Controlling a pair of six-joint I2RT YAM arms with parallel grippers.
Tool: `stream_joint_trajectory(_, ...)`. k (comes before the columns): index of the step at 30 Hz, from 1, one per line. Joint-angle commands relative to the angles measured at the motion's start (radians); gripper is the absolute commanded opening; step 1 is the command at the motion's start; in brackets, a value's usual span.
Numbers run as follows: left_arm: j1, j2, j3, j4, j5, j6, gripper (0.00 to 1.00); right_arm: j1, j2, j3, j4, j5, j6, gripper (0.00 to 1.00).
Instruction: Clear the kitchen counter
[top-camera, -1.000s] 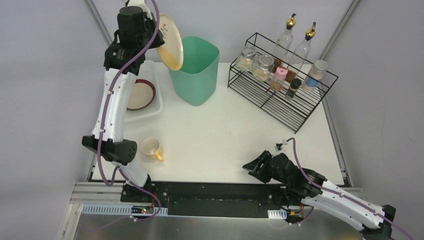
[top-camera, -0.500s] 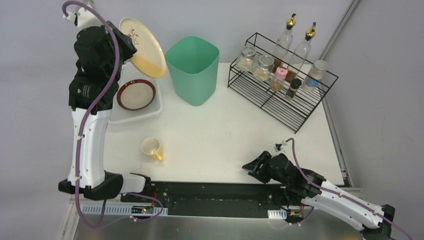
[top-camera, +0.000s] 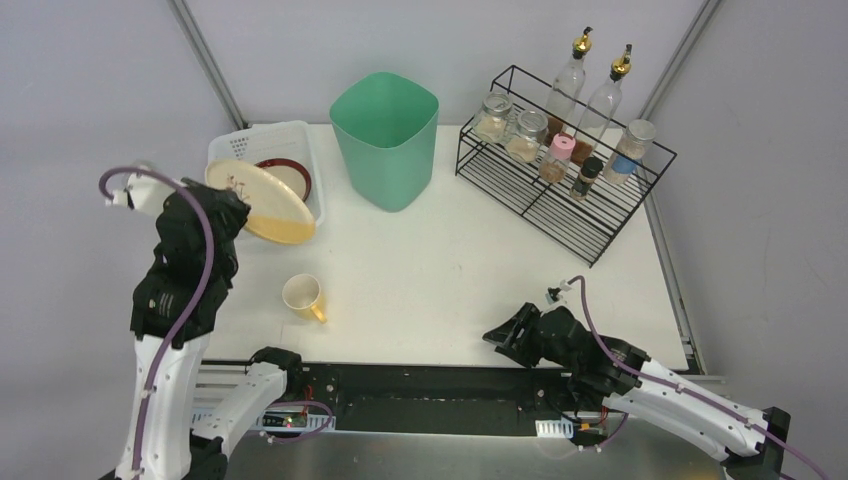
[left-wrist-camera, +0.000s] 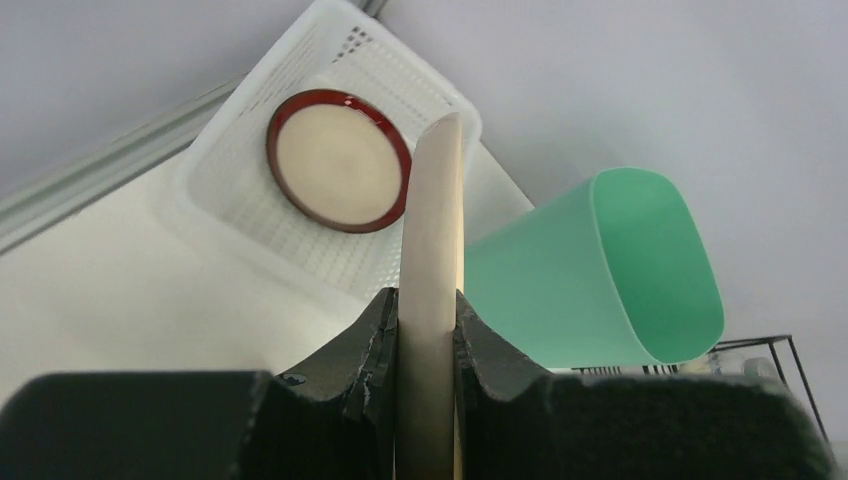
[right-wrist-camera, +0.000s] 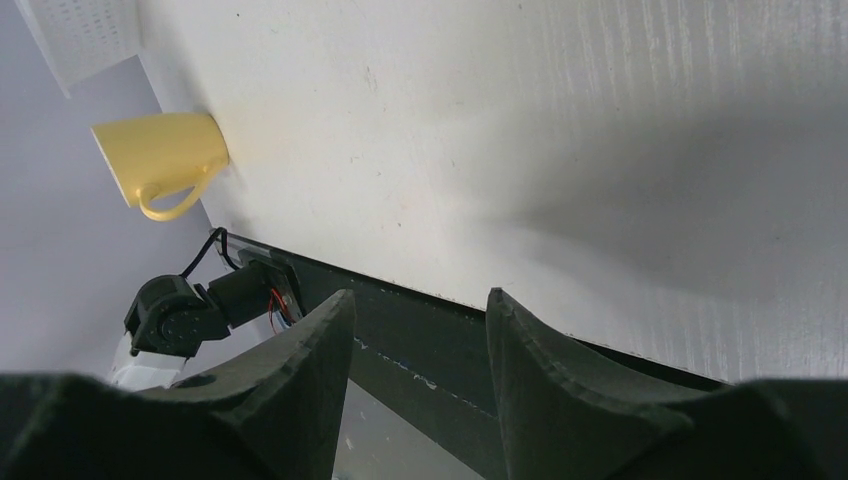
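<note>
My left gripper will move down and outward over the red-rimmed bowl (top-camera: 292, 177) in the basket and let go of the plate there, because the plate is still hanging high up and short of the basket.
My left gripper (top-camera: 232, 205) is shut on the rim of a cream plate (top-camera: 261, 201) and holds it tilted high in the air, short of the white perforated basket (top-camera: 236, 146). In the left wrist view the plate (left-wrist-camera: 432, 220) stands edge-on between my fingers. A red-rimmed bowl (top-camera: 292, 177) lies in the basket and shows in the left wrist view (left-wrist-camera: 338, 160). A yellow mug (top-camera: 303, 296) stands on the white kitchen counter (top-camera: 450, 260). My right gripper (top-camera: 503, 333) is open and empty at the counter's front edge; its wrist view shows the mug (right-wrist-camera: 165, 159).
A green bin (top-camera: 387, 139) stands at the back middle, right of the basket. A black wire rack (top-camera: 560, 170) with several bottles and jars stands at the back right. A black rail (top-camera: 420, 385) runs along the counter's near edge.
My left arm has swung the plate back from beside the green bin's rim to high up and short of the basket. The right arm has not moved.
</note>
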Motion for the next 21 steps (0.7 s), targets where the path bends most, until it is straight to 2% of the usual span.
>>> stream_joint_trajectory(1, 0.011, -0.16, -0.102, 0.065, -0.119, -0.242, 0.0, 0.004, 0.01, 0.001, 0.039, -0.03, -0.014, 0.54)
stream_joint_trajectory(6, 0.011, -0.233, -0.269, 0.05, -0.113, -0.367, 0.0, 0.005, 0.029, -0.006, 0.062, -0.057, -0.028, 0.54)
stream_joint_trajectory(13, 0.032, -0.244, -0.446, 0.198, -0.047, -0.41, 0.0, 0.005, -0.009, -0.018, 0.045, -0.077, -0.027, 0.54)
stream_joint_trajectory(16, 0.094, -0.255, -0.51, 0.26, 0.002, -0.426, 0.0, 0.005, -0.047, -0.013, 0.01, -0.077, -0.028, 0.54)
stream_joint_trajectory(21, 0.261, -0.252, -0.602, 0.406, 0.177, -0.451, 0.0, 0.005, -0.111, -0.009, -0.049, -0.072, -0.03, 0.54)
